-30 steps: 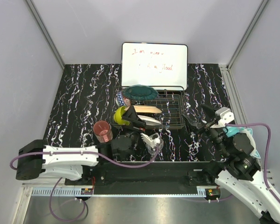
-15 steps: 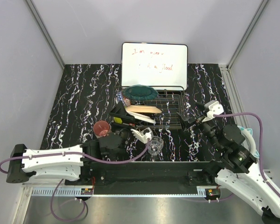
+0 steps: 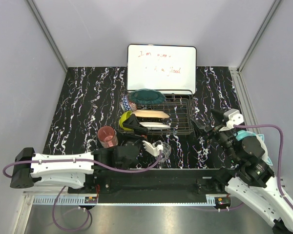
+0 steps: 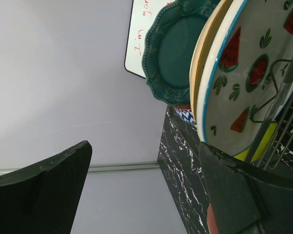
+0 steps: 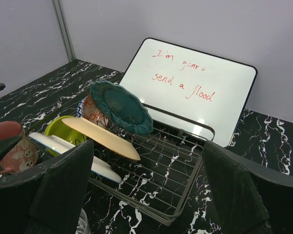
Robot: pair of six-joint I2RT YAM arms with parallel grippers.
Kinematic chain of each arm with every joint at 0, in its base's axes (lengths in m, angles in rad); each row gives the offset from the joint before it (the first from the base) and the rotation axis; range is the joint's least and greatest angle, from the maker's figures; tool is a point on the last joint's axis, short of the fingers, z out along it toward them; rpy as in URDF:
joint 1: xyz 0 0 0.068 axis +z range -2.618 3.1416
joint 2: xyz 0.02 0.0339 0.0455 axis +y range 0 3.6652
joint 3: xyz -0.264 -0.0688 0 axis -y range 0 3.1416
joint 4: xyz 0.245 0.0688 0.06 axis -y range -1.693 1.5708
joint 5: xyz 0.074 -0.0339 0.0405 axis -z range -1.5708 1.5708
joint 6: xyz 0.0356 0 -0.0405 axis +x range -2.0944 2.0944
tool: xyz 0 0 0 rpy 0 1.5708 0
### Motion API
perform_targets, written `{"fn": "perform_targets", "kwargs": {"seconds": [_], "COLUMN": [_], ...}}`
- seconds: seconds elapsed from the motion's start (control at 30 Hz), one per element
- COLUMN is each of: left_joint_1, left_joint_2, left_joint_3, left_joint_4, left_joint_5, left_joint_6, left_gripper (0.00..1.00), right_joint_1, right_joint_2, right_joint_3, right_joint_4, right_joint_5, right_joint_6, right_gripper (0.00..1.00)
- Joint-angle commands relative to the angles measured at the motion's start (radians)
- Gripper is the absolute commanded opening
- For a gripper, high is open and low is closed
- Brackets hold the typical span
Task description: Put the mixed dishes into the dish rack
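Note:
My left gripper should next turn down and move onto the pink mug's far rim (image 3: 102,128), as the mug is below it, to its left in the top view.
The dish rack (image 3: 184,127) holds the teal plate (image 3: 146,96), peach plate (image 3: 151,113) and white plate with red slices (image 3: 155,125) on edge, with the lime-green bowl (image 3: 124,120) and red patterned bowl (image 3: 126,103) at its left end. The pink mug (image 3: 107,136) and clear glass (image 3: 162,149) stand on the table in front of it. My left gripper (image 3: 134,125) is open and empty at the rack's front left corner, beside the white plate (image 4: 244,73). My right gripper (image 3: 206,121) is open and empty just right of the rack (image 5: 185,195).
A white whiteboard (image 3: 161,67) with red writing leans behind the rack. Grey walls close in the black marbled table (image 3: 83,102) on three sides. The left wrist's white part (image 3: 149,146) hangs close to the glass.
My left gripper swung left and up along the rack's left end, then came back lower and nearer. My right gripper moved toward the rack and back right. The white plate shifted and now sits straighter in the rack, while the other dishes stayed put.

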Motion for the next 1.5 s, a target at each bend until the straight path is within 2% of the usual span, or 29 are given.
{"fn": "perform_targets", "kwargs": {"seconds": [0.0,0.33,0.5,0.6,0.63,0.67,0.7,0.73,0.77,0.8,0.87,0.9,0.93,1.0,1.13,1.23,1.47], "left_joint_1": [0.003,0.01,0.01,0.023,0.055,0.088,0.182,0.245,0.314,0.459,0.586,0.696,0.747,0.892,1.04,1.091,1.111], "left_joint_2": [0.002,-0.042,-0.071,-0.102,-0.107,-0.096,-0.087,-0.066,-0.053,-0.044,-0.013,-0.003,0.022,0.042,0.057,0.065,0.108], "left_joint_3": [0.054,0.169,0.226,0.33,0.364,0.404,0.489,0.533,0.568,0.614,0.643,0.659,0.669,0.665,0.567,0.481,0.355], "left_joint_4": [0.009,-0.132,-0.245,-0.369,-0.42,-0.557,-0.642,-0.807,-0.877,-0.926,-1.06,-1.096,-1.168,-1.207,-1.21,-1.154,-1.04], "left_joint_5": [-0.032,-0.063,-0.097,-0.089,-0.086,-0.068,-0.046,-0.011,0.096,0.148,0.317,0.368,0.481,0.581,0.774,0.83,0.893], "left_joint_6": [-0.024,-0.058,-0.109,-0.194,-0.283,-0.344,-0.413,-0.534,-0.576,-0.604,-0.641,-0.653,-0.682,-0.702,-0.737,-0.764,-0.793], "left_gripper": [0.99,0.99,0.99,0.99,0.99,0.99,0.99,0.99,0.99,0.99,0.99,0.99,0.99,0.97,0.94,0.92,0.91], "right_joint_1": [-0.002,-0.002,-0.003,-0.003,-0.002,-0.002,-0.002,-0.002,-0.002,-0.002,-0.002,-0.002,-0.002,-0.002,-0.002,-0.002,-0.002], "right_joint_2": [-0.012,-0.009,0.004,0.014,0.019,0.02,0.027,0.031,0.036,0.048,0.073,0.111,0.132,0.189,0.277,0.31,0.287], "right_joint_3": [-0.006,0.001,0.01,0.02,0.024,0.026,0.029,0.027,0.03,0.036,0.05,0.075,0.089,0.127,0.202,0.244,0.253], "right_joint_4": [-0.006,-0.029,-0.035,-0.043,-0.045,-0.045,-0.048,-0.051,-0.051,-0.052,-0.077,-0.089,-0.118,-0.158,-0.228,-0.261,-0.267], "right_joint_5": [0.032,0.027,0.019,0.013,0.012,0.012,0.01,0.006,0.003,0.0,-0.007,-0.005,-0.007,-0.002,0.027,0.038,0.029], "right_joint_6": [0.006,0.0,-0.005,-0.006,-0.006,-0.006,-0.006,-0.005,0.001,0.007,0.027,0.035,0.049,0.061,0.093,0.119,0.135], "right_gripper": [1.0,1.0,1.0,1.0,1.0,1.0,1.0,1.0,1.0,1.0,1.0,1.0,1.0,1.0,1.0,1.0,1.0]}}
